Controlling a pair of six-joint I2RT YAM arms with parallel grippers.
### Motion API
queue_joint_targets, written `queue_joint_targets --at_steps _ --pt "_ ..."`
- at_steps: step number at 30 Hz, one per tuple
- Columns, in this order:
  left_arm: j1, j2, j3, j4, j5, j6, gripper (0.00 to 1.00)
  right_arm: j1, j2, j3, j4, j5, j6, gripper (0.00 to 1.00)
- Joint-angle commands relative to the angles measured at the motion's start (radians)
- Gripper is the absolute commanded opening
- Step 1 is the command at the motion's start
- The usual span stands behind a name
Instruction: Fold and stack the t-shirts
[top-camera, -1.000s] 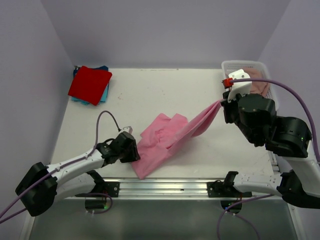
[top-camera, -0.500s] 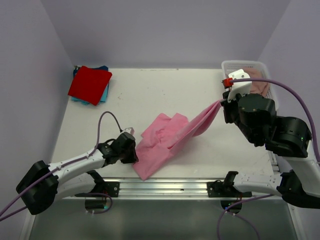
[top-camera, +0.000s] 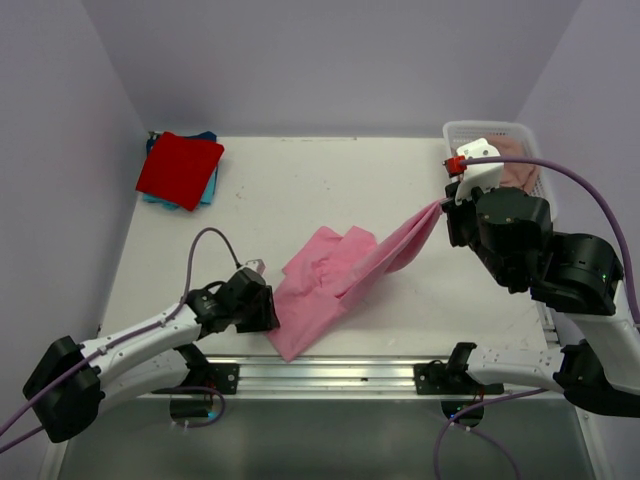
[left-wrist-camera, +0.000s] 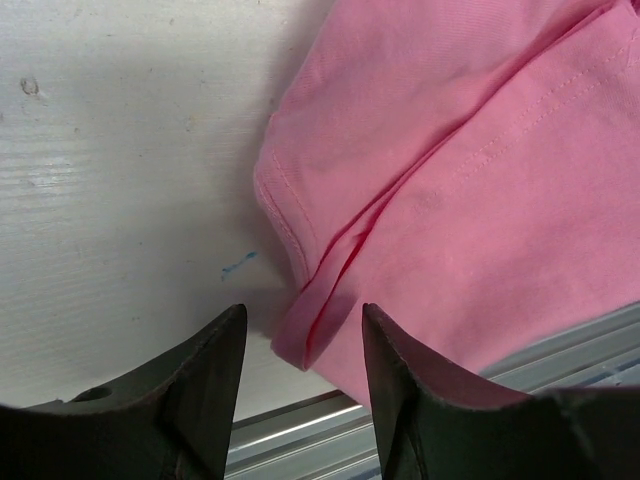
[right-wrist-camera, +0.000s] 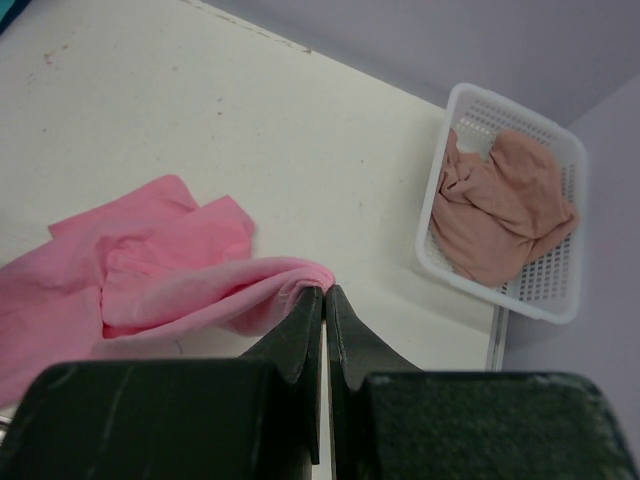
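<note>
I will next keep my left gripper low where it is and close it on the bunched fold (left-wrist-camera: 313, 329), as its open fingers already have the folded hem corner between them.
A bright pink t-shirt (top-camera: 325, 270) lies crumpled near the table's front edge. One end of it is lifted and stretched to the right. My right gripper (top-camera: 443, 206) is shut on that raised end (right-wrist-camera: 300, 275), held above the table. My left gripper (left-wrist-camera: 300, 345) is open and low at the shirt's near left corner (left-wrist-camera: 300, 340). That folded hem corner sits between its fingers (left-wrist-camera: 215, 380) without being pinched. A folded red t-shirt (top-camera: 180, 168) rests on a teal-blue one (top-camera: 208, 190) at the back left. A dusty-pink t-shirt (right-wrist-camera: 500, 205) lies bunched in the basket.
The white mesh basket (top-camera: 500, 128) stands at the back right corner, just behind my right arm. A metal rail (top-camera: 330, 375) runs along the table's front edge, right below the left gripper. Lilac walls close in the left, back and right sides.
My left gripper has slid a little toward the front edge along the shirt's near corner. The right gripper and the raised cloth have not moved.
</note>
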Motion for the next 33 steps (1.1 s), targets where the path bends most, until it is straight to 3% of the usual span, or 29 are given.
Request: queue_joint_targets --at_steps 1,7,10,14,19,23,26,27,33 --pt "-0.004 -0.001 0.016 -0.005 0.011 0.013 0.54 0.0 0.003 0.004 0.04 0.018 -0.007 0.0" --pt "-0.007 0.054 -0.025 0.073 0.094 0.025 0.46 0.0 0.001 0.004 0.039 0.018 -0.006 0.0" --pt "-0.015 0.049 -0.019 0.067 0.094 0.024 0.33 0.0 0.0 0.001 0.037 0.023 -0.006 0.0" --pt "-0.018 0.023 -0.005 0.035 0.074 0.022 0.0 0.0 0.001 -0.003 0.04 0.025 -0.004 0.0" --pt "-0.022 0.002 0.034 0.006 0.075 0.027 0.0 0.0 0.001 -0.005 0.04 0.026 0.002 0.0" --pt "-0.035 -0.047 0.209 -0.156 -0.012 0.062 0.0 0.0 -0.002 -0.026 0.039 0.057 0.02 0.0" --pt "-0.035 -0.072 0.46 -0.307 -0.191 0.119 0.0 0.0 -0.003 -0.077 0.039 0.1 0.054 0.0" --pt "-0.035 -0.072 0.584 -0.332 -0.274 0.151 0.0 0.0 -0.003 -0.089 0.039 0.115 0.06 0.0" --pt "-0.035 0.021 0.917 -0.39 -0.492 0.314 0.0 -0.002 0.026 -0.154 0.074 0.232 0.129 0.0"
